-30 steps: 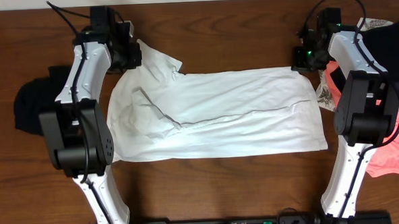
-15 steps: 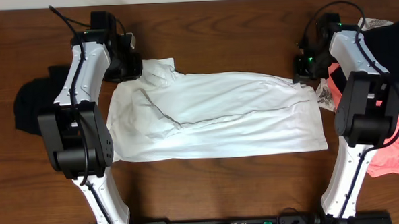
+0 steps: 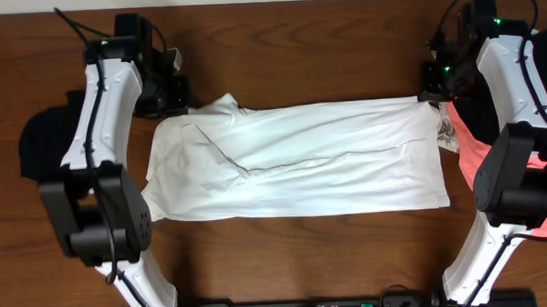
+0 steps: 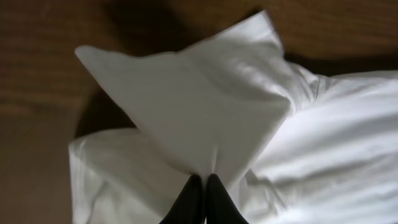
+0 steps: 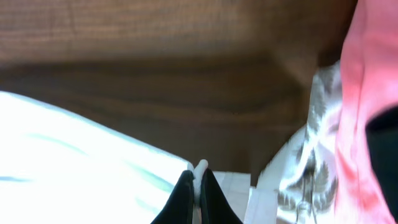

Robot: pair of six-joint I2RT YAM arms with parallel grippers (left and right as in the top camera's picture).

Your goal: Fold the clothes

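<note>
The shirt's fold should next go to the left in the overhead view, over the shirt's far corner (image 3: 164, 129) (image 4: 99, 149). My left gripper will pull it there and let it go, because this end of the shirt lies bunched.
The clothes lie on a wooden table. A large white T-shirt (image 3: 329, 160) is spread lengthwise across the middle. My left gripper (image 3: 181, 100) is shut on its far left corner; in the left wrist view the gripper (image 4: 204, 182) pinches a raised, pointed fold of white fabric (image 4: 186, 106). At the far right corner, my right gripper (image 3: 430, 93) is shut on the shirt's edge, and a roll of white cloth shows between the black fingers (image 5: 186, 193). A black garment (image 3: 40, 145) lies to the left. To the right lies a coral-pink one (image 3: 465, 159).
A white cloth with a grey print (image 3: 444, 132) lies against the shirt's right edge, next to the coral garment (image 5: 360, 93). Bare wood (image 3: 297, 51) runs along the far side and in front of the shirt. Both arm bases stand at the near edge.
Both grippers stayed shut on the shirt's far corners. The right gripper shifted outward; the far edge now lies straighter and the left corner's fold is smaller.
</note>
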